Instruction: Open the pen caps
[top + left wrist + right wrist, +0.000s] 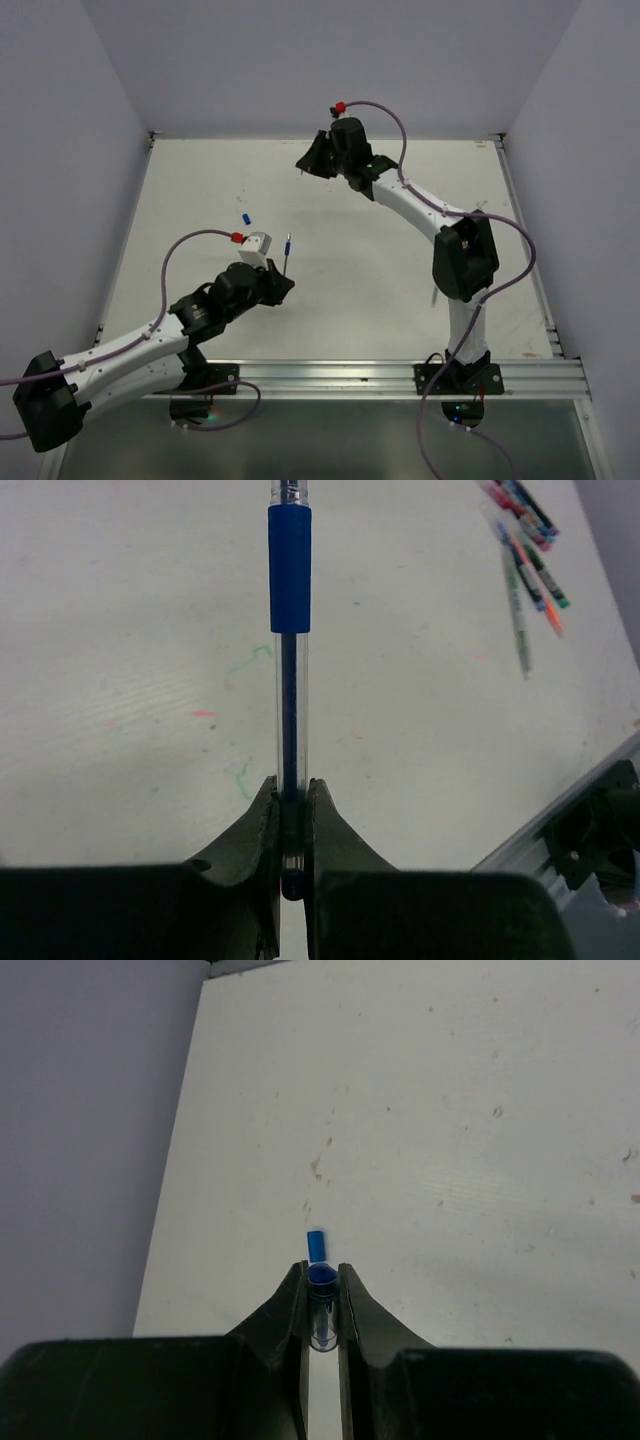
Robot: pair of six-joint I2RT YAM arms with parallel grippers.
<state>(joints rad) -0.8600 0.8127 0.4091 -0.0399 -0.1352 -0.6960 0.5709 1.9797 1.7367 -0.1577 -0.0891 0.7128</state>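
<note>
I will move my right gripper back and down to release on empty tabletop beside the small blue cap (245, 217), which lies below and to its left in the top view.
My left gripper (290, 792) (285, 283) is shut on the lower end of a clear-barrelled pen (290, 710) (287, 245). The pen points away from the jaws and carries a blue sleeve (290, 570) further up. Over the far middle of the table, my right gripper (321, 1278) (304, 165) is shut on a short clear pen cap (321, 1305) with a blue end. Left of my right gripper and nearer the front, a small blue cap (316, 1244) (245, 217) lies on the table, apart from both grippers.
Several capped pens (525, 550) lie in a loose bunch, seen at the top right of the left wrist view. The metal rail (400, 378) with both arm bases runs along the near edge. Walls close in the white table (200, 180) at the left, back and right.
</note>
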